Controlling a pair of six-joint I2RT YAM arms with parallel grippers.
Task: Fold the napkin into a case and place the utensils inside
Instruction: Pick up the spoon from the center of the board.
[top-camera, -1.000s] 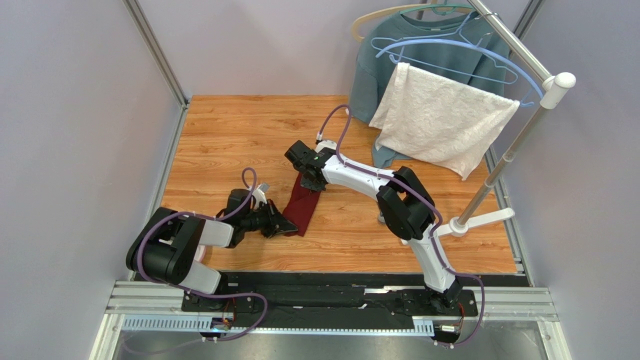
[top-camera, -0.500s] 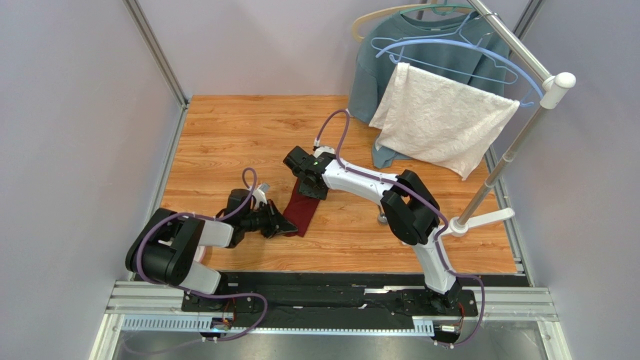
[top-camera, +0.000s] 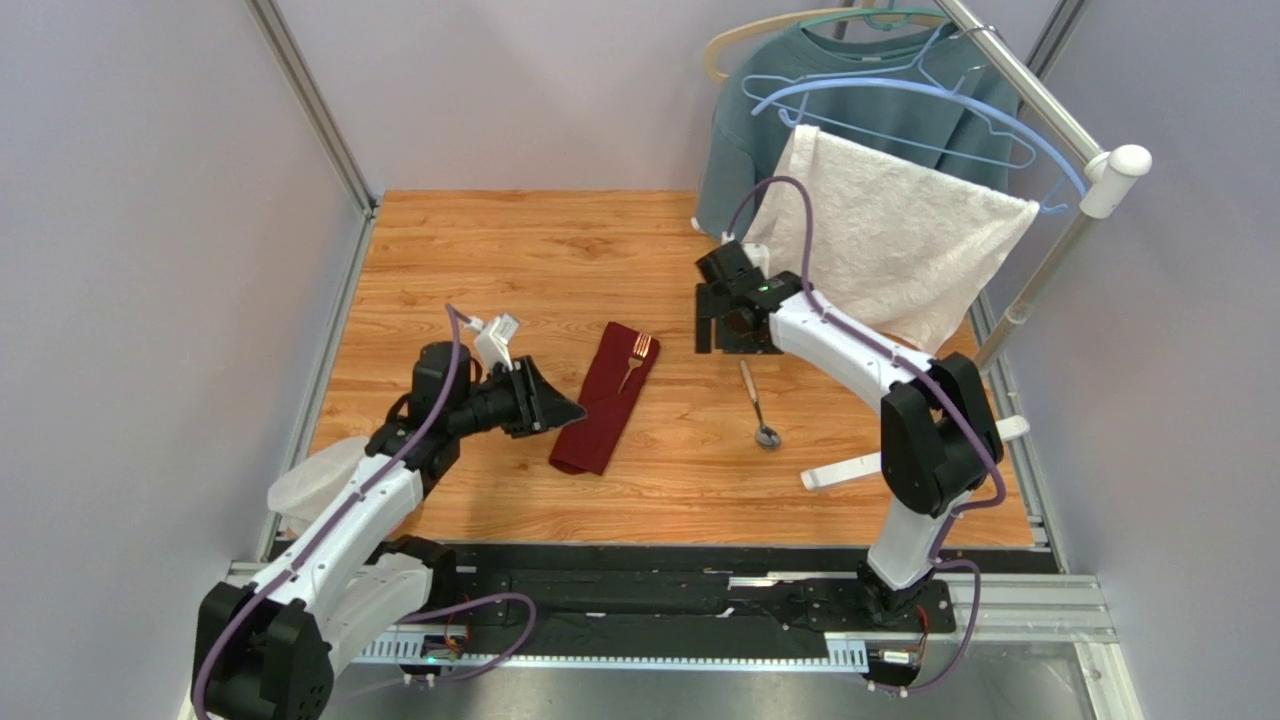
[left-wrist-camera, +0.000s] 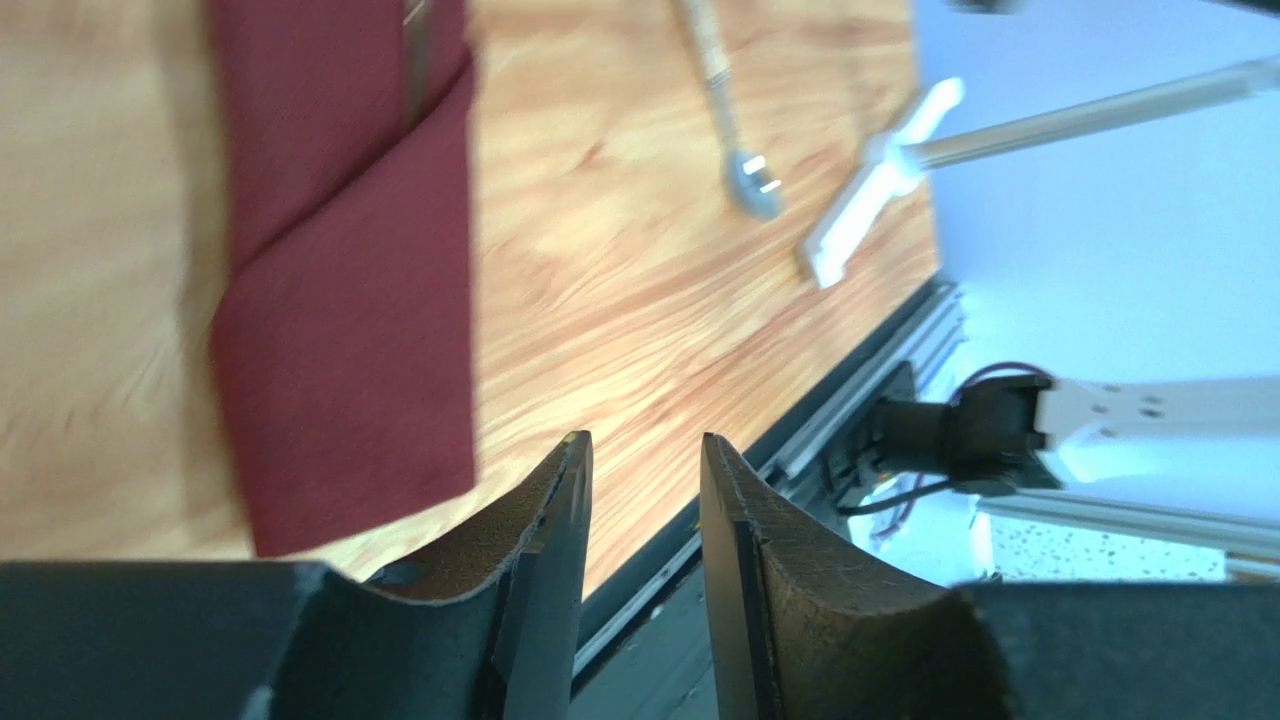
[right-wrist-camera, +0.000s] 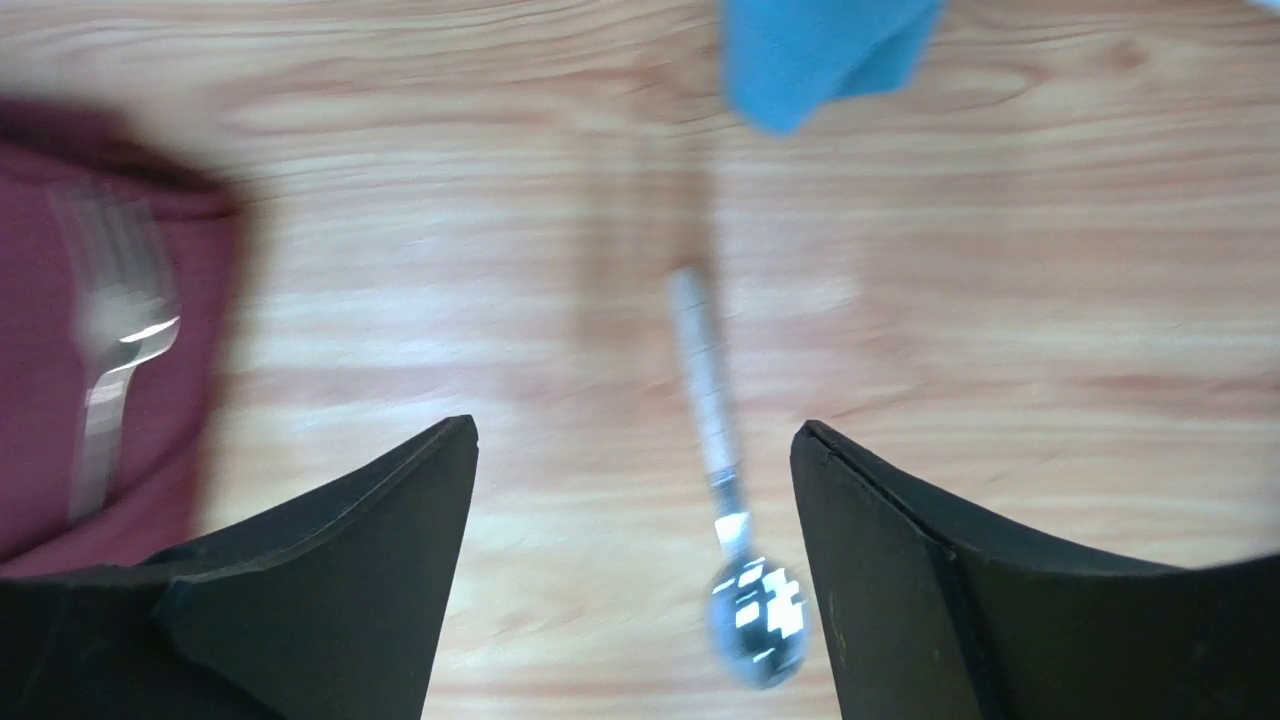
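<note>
The open right gripper moves down next and closes on the spoon's handle (top-camera: 748, 380) below it, as the spoon is still outside the napkin (top-camera: 601, 402).
The maroon napkin (top-camera: 601, 402) lies folded as a narrow oblong case in the middle of the table, also seen in the left wrist view (left-wrist-camera: 346, 300). The fork (top-camera: 637, 360) sits with its handle tucked under the upper fold and its tines sticking out. To the right, apart from the cloth, the silver spoon (top-camera: 757, 408) lies on bare wood. My left gripper (top-camera: 574, 408) hovers just left of the napkin, jaws apart and empty (left-wrist-camera: 643, 450). Back and right of the napkin, my right gripper (top-camera: 723, 336) hangs wide open above the spoon (right-wrist-camera: 721, 435), holding nothing.
A clothes rack stands at the back right with a white towel (top-camera: 887, 240) and a grey-blue sweatshirt (top-camera: 744, 150) on hangers. Its white foot (top-camera: 842, 473) rests on the table near the spoon. Metal frame posts border the wooden top.
Both grippers let go of the napkin and opened. The left arm rose straight up; the right arm swung back and right, uncovering the fork in the fold and the spoon.
</note>
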